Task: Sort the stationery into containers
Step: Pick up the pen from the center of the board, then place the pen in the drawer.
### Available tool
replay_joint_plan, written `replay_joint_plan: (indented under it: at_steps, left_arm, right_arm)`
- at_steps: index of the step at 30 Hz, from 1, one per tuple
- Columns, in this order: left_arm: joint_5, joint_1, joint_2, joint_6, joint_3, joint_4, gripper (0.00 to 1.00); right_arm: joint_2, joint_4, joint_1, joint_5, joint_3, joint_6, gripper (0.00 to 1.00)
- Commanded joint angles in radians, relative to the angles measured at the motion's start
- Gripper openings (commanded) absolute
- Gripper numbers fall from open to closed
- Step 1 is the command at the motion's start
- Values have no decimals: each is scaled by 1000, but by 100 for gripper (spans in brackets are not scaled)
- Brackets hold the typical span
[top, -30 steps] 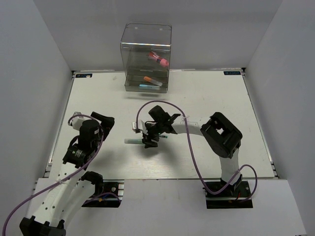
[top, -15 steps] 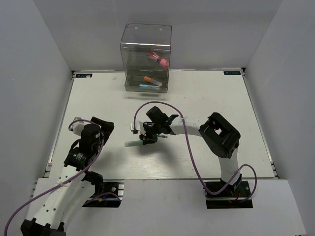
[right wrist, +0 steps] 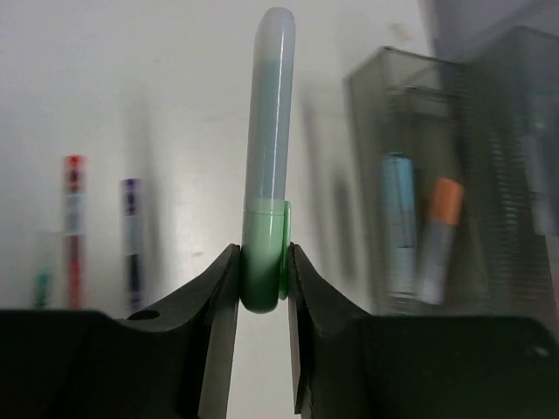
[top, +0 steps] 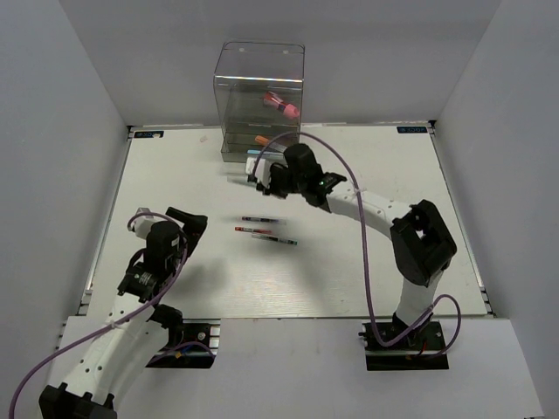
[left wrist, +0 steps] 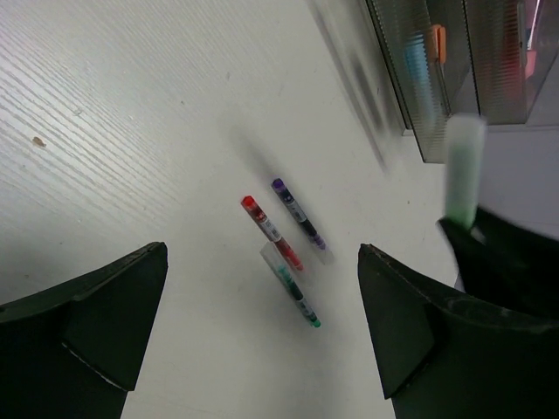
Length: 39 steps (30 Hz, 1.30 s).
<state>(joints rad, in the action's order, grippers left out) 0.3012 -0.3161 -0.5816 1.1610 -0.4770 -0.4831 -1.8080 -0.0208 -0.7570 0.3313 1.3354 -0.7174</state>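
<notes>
My right gripper will move outward to get over the container's front section [top: 248, 145] [right wrist: 422, 214], which is outward of it, and let go of the pale green pen where the orange marker already lies.
My right gripper [top: 262, 176] [right wrist: 264, 262] is shut on a pale green bar [right wrist: 266, 175], held above the table just in front of the clear container [top: 259, 70]. The bar also shows in the left wrist view [left wrist: 461, 170]. The container holds a pink tube [top: 281, 105], an orange marker [top: 262, 139] [right wrist: 441, 240] and a pale blue bar [top: 255, 152] [right wrist: 399, 218]. Three thin pens lie on the table: red [left wrist: 271, 231], purple [left wrist: 297, 214] and green [left wrist: 297, 297]. In the top view they lie mid-table [top: 262, 230]. My left gripper [top: 188, 220] [left wrist: 260, 262] is open and empty, left of the pens.
White walls close in the table [top: 367, 262] at the back and both sides. The right arm stretches diagonally from its base [top: 406, 336] across the table's right half.
My right gripper has lifted the pale green bar from mid-table and carried it toward the container's front. The three pens now show. The left arm has barely moved.
</notes>
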Motion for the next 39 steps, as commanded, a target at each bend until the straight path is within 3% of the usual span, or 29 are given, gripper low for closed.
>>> replay_joint_plan:
  at_steps: [1, 4, 15, 19, 20, 23, 26, 31, 33, 35, 36, 37, 39]
  left_arm:
    - [-53, 3, -17, 0, 15, 64, 100]
    - [-79, 3, -44, 0, 15, 77, 100]
    - [-89, 3, -72, -9, 25, 117, 100]
    - [-99, 3, -81, -9, 25, 126, 100]
    - [-99, 3, -92, -9, 25, 136, 100]
    - [-108, 3, -110, -9, 25, 146, 100]
    - [-117, 3, -129, -18, 25, 156, 100]
    - [-117, 3, -152, -18, 25, 178, 100]
    - [-117, 3, -162, -18, 25, 187, 100]
    - [-126, 3, -162, -27, 25, 196, 100]
    - [-126, 3, -173, -27, 25, 196, 100]
    - [-126, 3, -173, -27, 25, 196, 100]
    - [-126, 3, -182, -27, 25, 205, 100]
  right_arm:
    - [-84, -50, 65, -95, 151, -49, 0]
    - [-143, -18, 97, -104, 290, -94, 0]
    - [-350, 10, 150, -175, 484, -264, 4]
    - [-387, 9, 160, -198, 510, -269, 17]
    - [-387, 7, 163, -199, 510, -269, 27]
    - [-387, 5, 166, -199, 505, -269, 45]
    - [-372, -10, 173, -195, 478, -269, 56]
    - [-321, -38, 180, -124, 418, -235, 58]
    - [-281, -28, 189, -20, 392, -209, 47]
    - [-243, -2, 200, 59, 369, -220, 24]
    - [-238, 14, 209, 203, 360, -234, 5]
    - [-226, 156, 212, 240, 357, -328, 0]
    - [-231, 186, 208, 288, 352, -391, 0]
